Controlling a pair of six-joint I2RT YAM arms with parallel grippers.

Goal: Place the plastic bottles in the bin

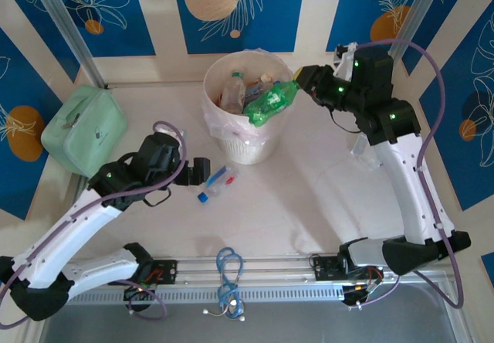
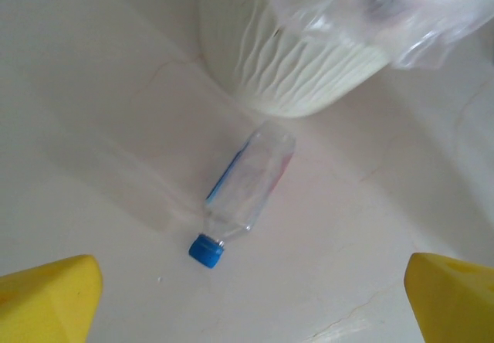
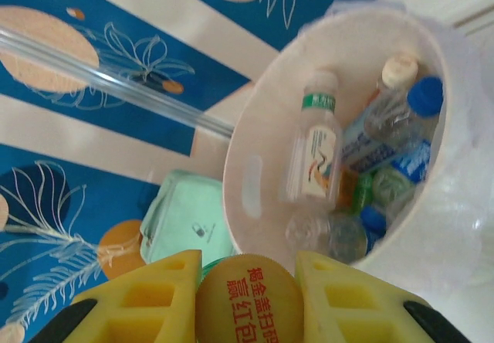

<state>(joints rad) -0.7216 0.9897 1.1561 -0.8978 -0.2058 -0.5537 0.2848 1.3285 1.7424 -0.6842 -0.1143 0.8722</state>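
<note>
My right gripper moves toward the bin's opening (image 1: 261, 79) (image 3: 343, 146) next and releases the green bottle's end with the cap over it, since the opening lies ahead of the yellow fingers.
The bin (image 1: 248, 147) stands at the back middle of the table with several plastic bottles (image 3: 316, 146) inside. My right gripper (image 1: 303, 81) is at its right rim, shut on the capped end of a green bottle (image 1: 270, 102) that lies across the opening. In the right wrist view the yellow fingers (image 3: 154, 300) clamp its tan cap (image 3: 248, 304). A clear bottle with a blue cap (image 1: 218, 183) lies on the table in front of the bin. My left gripper (image 1: 202, 171) hovers open just left of it. The same bottle (image 2: 248, 185) lies ahead of the wide-apart fingertips (image 2: 50, 297).
A mint-green soft case (image 1: 85, 129) sits at the back left, against the wall. A thin translucent liner (image 2: 370, 11) hangs over the bin's rim. Blue cable (image 1: 229, 270) loops over the metal rail at the near edge between the arm bases.
</note>
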